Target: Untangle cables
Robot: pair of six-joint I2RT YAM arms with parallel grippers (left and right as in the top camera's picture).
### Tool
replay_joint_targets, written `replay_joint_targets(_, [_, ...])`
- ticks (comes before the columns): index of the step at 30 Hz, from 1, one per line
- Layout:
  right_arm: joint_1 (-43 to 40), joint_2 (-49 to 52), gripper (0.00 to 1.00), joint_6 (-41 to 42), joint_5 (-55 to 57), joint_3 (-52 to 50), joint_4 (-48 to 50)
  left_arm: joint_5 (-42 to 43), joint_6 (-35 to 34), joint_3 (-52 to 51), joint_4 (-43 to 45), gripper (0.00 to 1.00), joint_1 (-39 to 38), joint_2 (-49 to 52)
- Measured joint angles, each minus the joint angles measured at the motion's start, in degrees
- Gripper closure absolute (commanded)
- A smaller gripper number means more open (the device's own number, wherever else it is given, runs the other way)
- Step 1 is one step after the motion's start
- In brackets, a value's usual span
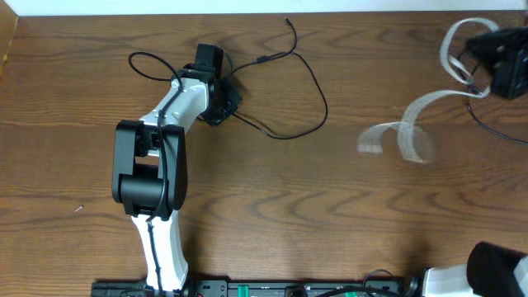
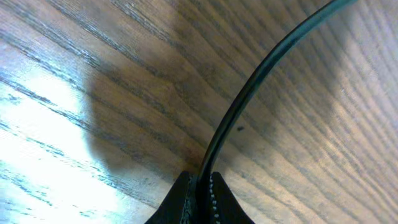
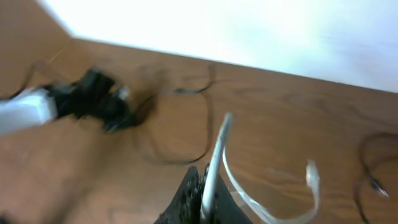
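The white cable hangs free of the looped one, so my right gripper will swing to the right in the overhead view, past the other black cable.
A thin black cable lies looped on the wooden table at the upper middle of the overhead view. My left gripper is shut on it; in the left wrist view the black cable runs up from between the jaws. My right gripper at the far right is shut on the white cable, which hangs blurred in the air. In the right wrist view the white cable rises from the jaws and curls right. Another black cable lies under the right gripper.
The wooden table fills the view. The left arm's thick black wire loops at the upper left. The arm bases and a control bar sit along the front edge. A white wall lies beyond the far edge.
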Motion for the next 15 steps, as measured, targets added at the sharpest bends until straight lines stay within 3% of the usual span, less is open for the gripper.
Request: replay_joint_targets(15, [-4.5,8.2,0.99,6.1,14.9,-0.1,27.0,0.0,4.0,0.1,-1.2,0.92,0.0,-0.1])
